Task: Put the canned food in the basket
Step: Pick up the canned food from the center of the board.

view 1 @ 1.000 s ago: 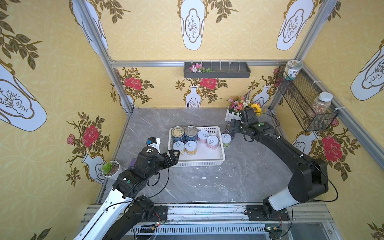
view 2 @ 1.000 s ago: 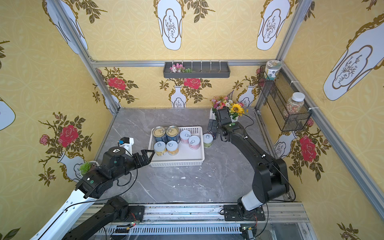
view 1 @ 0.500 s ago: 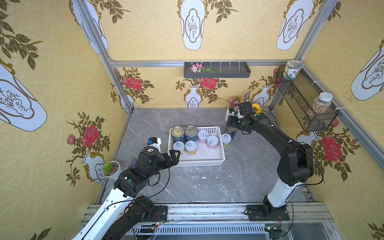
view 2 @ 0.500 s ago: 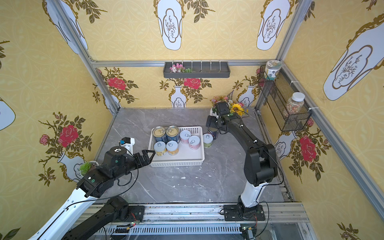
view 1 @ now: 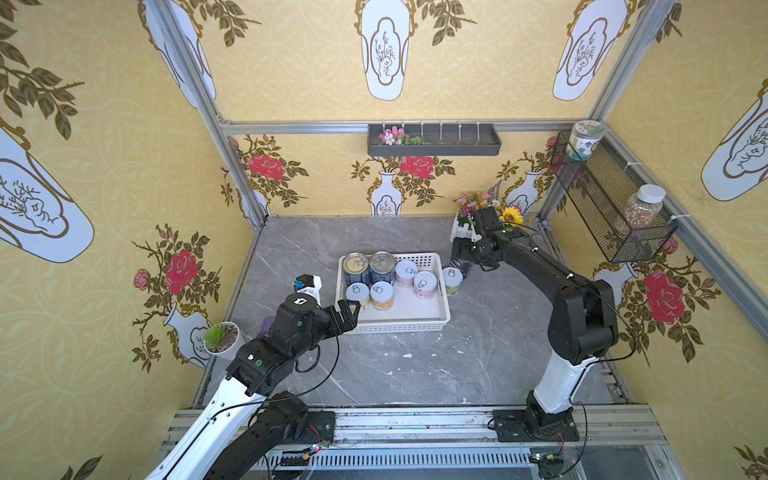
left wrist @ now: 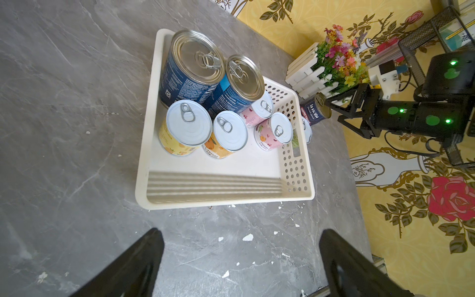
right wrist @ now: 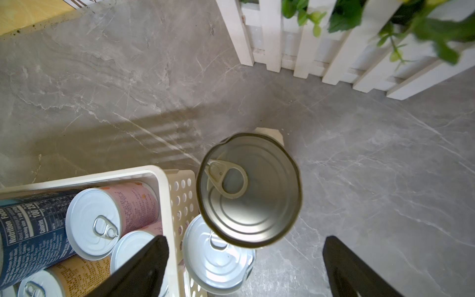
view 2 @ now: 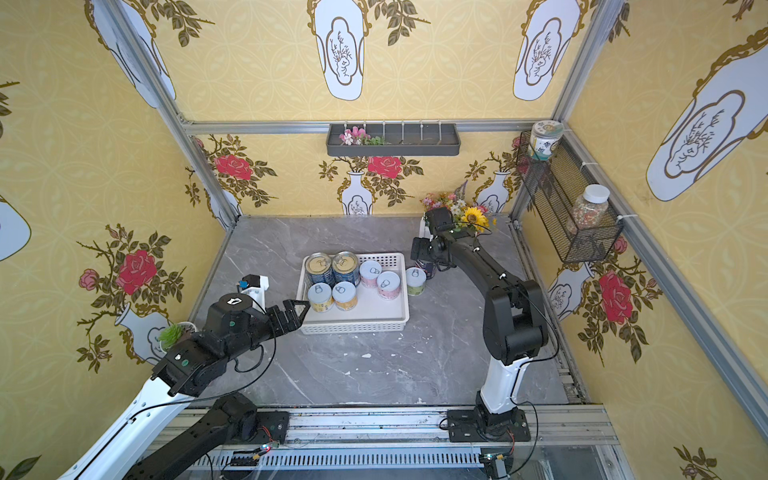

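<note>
The dark-blue tomato can's gold lid [right wrist: 248, 190] is below my right gripper's spread fingers. I will lower them over it next and close, as this can is outside the basket.
The white perforated basket [view 1: 415, 320] holds several upright cans: two dark-blue tall ones [view 1: 355, 266], two pink [view 1: 405, 272], two yellow [view 1: 382, 293]. Outside its right wall stand a small green-labelled can [view 1: 452, 279] and a dark-blue can [left wrist: 314, 110] with a gold lid [right wrist: 248, 190]. My right gripper [view 1: 461, 254] hangs open right at this dark-blue can, its fingers [right wrist: 144, 267] spread wider than the lid and gripping nothing. My left gripper [view 1: 347, 311] is open and empty over bare table at the basket's near left corner [left wrist: 144, 200].
A white picket flower box [view 1: 463, 226] stands just behind the right gripper. A black wire basket [view 1: 602, 208] with jars hangs on the right wall. A small potted plant [view 1: 220, 336] sits at the left edge. White flakes [left wrist: 248, 237] dot the table.
The right arm's elbow has drawn in toward the basket and the wrist has tipped down over the dark-blue can. The left arm has stayed put.
</note>
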Controlling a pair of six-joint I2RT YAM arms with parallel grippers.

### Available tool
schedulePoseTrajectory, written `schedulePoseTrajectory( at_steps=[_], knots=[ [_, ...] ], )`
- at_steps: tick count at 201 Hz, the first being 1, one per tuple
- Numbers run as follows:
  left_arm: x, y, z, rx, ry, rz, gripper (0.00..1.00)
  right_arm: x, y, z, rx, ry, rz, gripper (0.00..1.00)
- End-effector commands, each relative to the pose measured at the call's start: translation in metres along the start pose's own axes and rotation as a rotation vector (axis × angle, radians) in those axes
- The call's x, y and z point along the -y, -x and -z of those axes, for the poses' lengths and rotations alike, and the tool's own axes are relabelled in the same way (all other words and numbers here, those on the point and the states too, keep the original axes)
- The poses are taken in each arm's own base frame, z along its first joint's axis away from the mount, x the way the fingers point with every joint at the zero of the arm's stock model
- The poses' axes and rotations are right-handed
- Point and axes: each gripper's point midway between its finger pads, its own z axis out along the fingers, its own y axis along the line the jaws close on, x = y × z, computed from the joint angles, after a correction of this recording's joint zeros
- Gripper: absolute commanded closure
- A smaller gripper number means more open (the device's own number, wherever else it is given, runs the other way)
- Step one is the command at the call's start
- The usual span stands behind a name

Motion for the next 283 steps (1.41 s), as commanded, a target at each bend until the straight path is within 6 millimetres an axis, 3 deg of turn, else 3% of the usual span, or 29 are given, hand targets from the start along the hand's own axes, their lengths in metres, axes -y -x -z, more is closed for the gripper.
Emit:
schedulePoseTrajectory(
  at_steps=[1, 80, 150, 190, 283],
  knots=[
    [0.002, 0.001, 0.0, 0.004, -0.006, 0.003, 0.0, 0.006, 0.003, -0.008, -0.017, -0.05, 0.028, 0.03],
    [0.004, 0.001, 0.0, 0.0, -0.008, -0.001, 0.0, 0.008, 0.0, -0.033, -0.078, -0.136, 0.087, 0.0],
    [0.003, 0.0, -0.001, -0.002, -0.005, -0.003, 0.0, 0.004, 0.002, -0.036, -0.093, -0.123, 0.089, 0.24],
    [0.003, -0.001, -0.001, -0.002, -0.003, -0.002, 0.0, 0.005, 0.003, -0.037, -0.094, -0.12, 0.084, 0.27],
    [0.004, -0.001, 0.0, -0.003, -0.008, -0.004, 0.0, 0.003, 0.017, 0.006, 0.019, -0.099, 0.065, 0.33]
  ],
)
